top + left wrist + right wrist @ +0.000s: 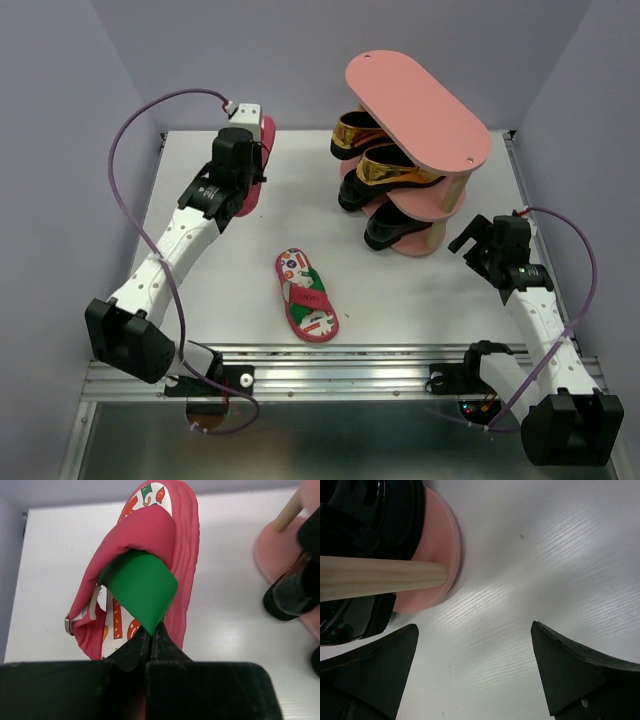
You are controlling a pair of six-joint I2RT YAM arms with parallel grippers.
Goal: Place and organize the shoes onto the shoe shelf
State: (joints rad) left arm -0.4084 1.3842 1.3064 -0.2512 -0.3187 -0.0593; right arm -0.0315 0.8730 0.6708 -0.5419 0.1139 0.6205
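Next, my left gripper will raise the pink flip-flop over the shelf top's bare far end [396, 90] and release it, since that end lies higher, to the gripper's right in the top view.
My left gripper [151, 630] is shut on the green strap [142, 587] of a pink flip-flop [185, 545], at the back left of the table. In the top view that flip-flop [266, 140] shows beside the left gripper [250, 180]. The other flip-flop [306, 295] lies flat at the front centre. The salmon-pink shoe shelf [415, 105] stands at the back right. It holds two gold loafers [395, 165] on the middle tier and two black loafers [395, 228] on the bottom tier. My right gripper [475, 645] stands open over bare table beside the shelf's bottom board [437, 545].
A wooden post [375, 577] of the shelf and a black loafer [365, 515] lie just left of the right fingers. Grey walls close in the table on the left, back and right. A metal rail [340, 365] runs along the near edge.
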